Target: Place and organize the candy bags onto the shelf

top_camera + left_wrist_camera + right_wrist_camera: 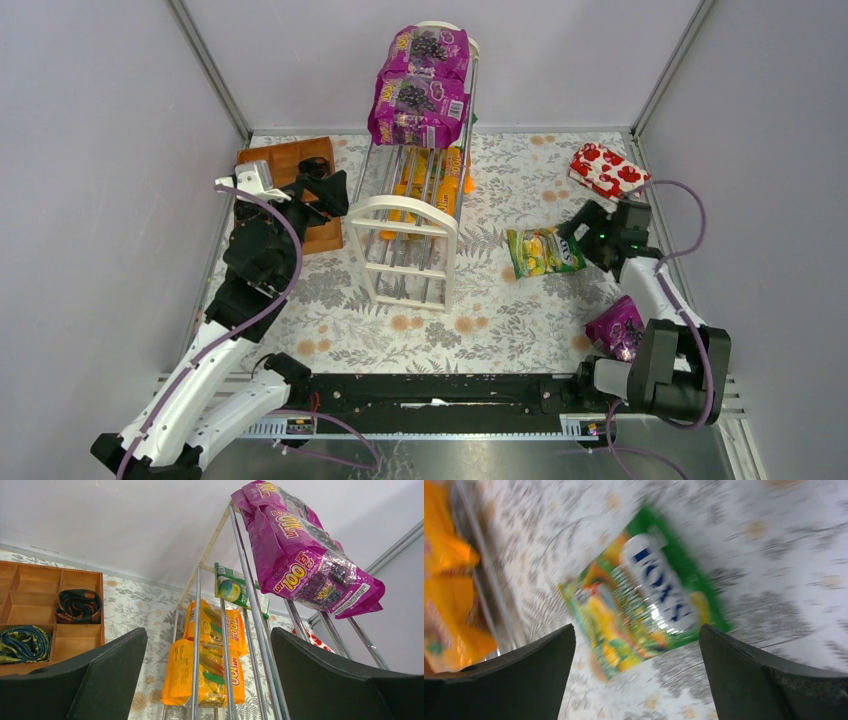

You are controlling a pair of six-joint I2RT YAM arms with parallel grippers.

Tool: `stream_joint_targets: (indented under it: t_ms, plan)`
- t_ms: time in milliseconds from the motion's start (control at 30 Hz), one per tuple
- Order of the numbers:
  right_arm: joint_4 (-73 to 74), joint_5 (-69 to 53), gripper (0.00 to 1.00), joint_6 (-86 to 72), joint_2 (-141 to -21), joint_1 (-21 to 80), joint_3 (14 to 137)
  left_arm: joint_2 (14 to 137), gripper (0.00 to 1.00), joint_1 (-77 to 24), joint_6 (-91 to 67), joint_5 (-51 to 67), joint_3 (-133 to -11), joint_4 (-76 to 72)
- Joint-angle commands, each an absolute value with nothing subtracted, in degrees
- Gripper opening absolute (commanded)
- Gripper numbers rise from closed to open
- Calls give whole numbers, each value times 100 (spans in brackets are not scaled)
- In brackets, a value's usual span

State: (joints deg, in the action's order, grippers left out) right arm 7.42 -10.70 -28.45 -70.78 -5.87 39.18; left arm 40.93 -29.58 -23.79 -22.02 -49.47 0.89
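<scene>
The green bag (545, 250) lies flat on the tabletop. My open right gripper will next go down and tilt flatter to straddle the bag's edge farthest from the shelf.
The cream-white shelf (410, 215) stands mid-table. Two purple grape candy bags (420, 90) lie on its top tier, and orange-yellow bags (432, 180) lie on a lower tier. A green FOX'S bag (545, 250) lies flat on the table right of the shelf. Another purple bag (617, 325) lies by the right arm's base. My left gripper (325, 190) is open and empty beside the shelf's left side, and its view shows the rods (260, 630), orange bags (210, 670) and a purple bag (305, 565). My right gripper (590, 235) is open and empty, just above the green bag (644, 600). The right wrist view is blurred.
A brown wooden compartment tray (290, 165) with rolled cloths (77, 605) sits left of the shelf, under my left arm. A red packet with white shapes (608, 170) lies at the far right. Grey walls enclose the floral-patterned table (500, 310).
</scene>
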Motion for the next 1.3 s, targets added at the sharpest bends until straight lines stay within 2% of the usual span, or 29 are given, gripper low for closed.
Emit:
stream_joint_targets:
  t_ms: [0,67,267,500,733,900,1133,1267]
  plan:
    - [254,-1677,100,-2669,-7398,-1678,3863,4002,99,-2969,-2312,-2314,-4959,-9]
    - [-170,-2686,100,-2585,-7841,-1940,4028,3978,99,-2971,-2312,-2343,-4957,-9]
    - [-755,-4081,100,-2926,-9097,-2363,4541,3946,99,-2971,-2329,-2351,-4939,-9]
    - [-1525,-4679,100,-3338,-9861,-2767,4414,3920,99,-2968,-2320,-2384,-4940,-9]
    - [-2267,-5146,100,-3760,-10196,-2764,4051,3906,99,-2979,-2329,-2356,-4931,-9]
    - [-3402,-5548,97,-4508,-10403,-2569,3491,3872,99,-2979,-2347,-2347,-4935,-9]
    - [-3187,-5530,89,-4161,-10520,-2090,3322,3943,99,-2975,-2373,-2322,-4931,-9]
    - [-2992,-5369,74,-3949,-10705,-2010,3396,3965,99,-2971,-2381,-2310,-4924,-9]
